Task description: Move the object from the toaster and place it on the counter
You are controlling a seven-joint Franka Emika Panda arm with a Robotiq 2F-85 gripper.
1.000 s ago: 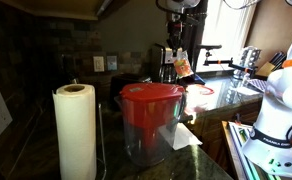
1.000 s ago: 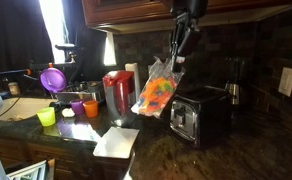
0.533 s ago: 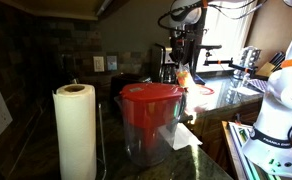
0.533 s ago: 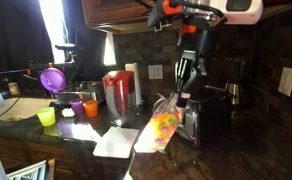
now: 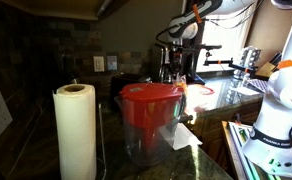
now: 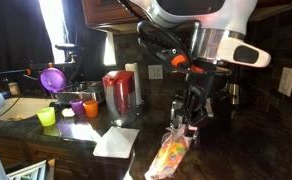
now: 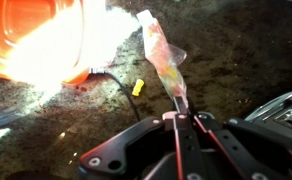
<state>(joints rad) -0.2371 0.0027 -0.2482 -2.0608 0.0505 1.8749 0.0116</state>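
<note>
My gripper should move down next toward the dark speckled counter by the yellow scrap and let go of the bag (image 7: 160,48) there, because it still hangs above that open counter.
My gripper (image 6: 187,124) is shut on the top of a clear plastic bag of orange and yellow pieces (image 6: 170,157). The bag hangs low over the dark speckled counter (image 6: 241,150), in front of the toaster (image 6: 218,112), which my arm mostly hides. In the wrist view the jaws (image 7: 176,104) pinch the bag's end and the bag (image 7: 160,48) stretches away over the counter (image 7: 246,50). A silver corner, probably the toaster (image 7: 286,104), shows at the right edge. In an exterior view the gripper (image 5: 179,68) is behind the pitcher and the bag is partly hidden.
A red-lidded pitcher (image 5: 151,118) and a paper towel roll (image 5: 74,130) stand close to one camera. A white sheet of paper (image 6: 116,142), coloured cups (image 6: 47,117) and a red container (image 6: 118,92) sit beside the bag. A black cord (image 7: 114,80) and a yellow scrap (image 7: 138,87) lie on the counter.
My arm has come down from above the toaster, carrying the bag forward and low to the counter. The jaws stayed shut on the bag.
</note>
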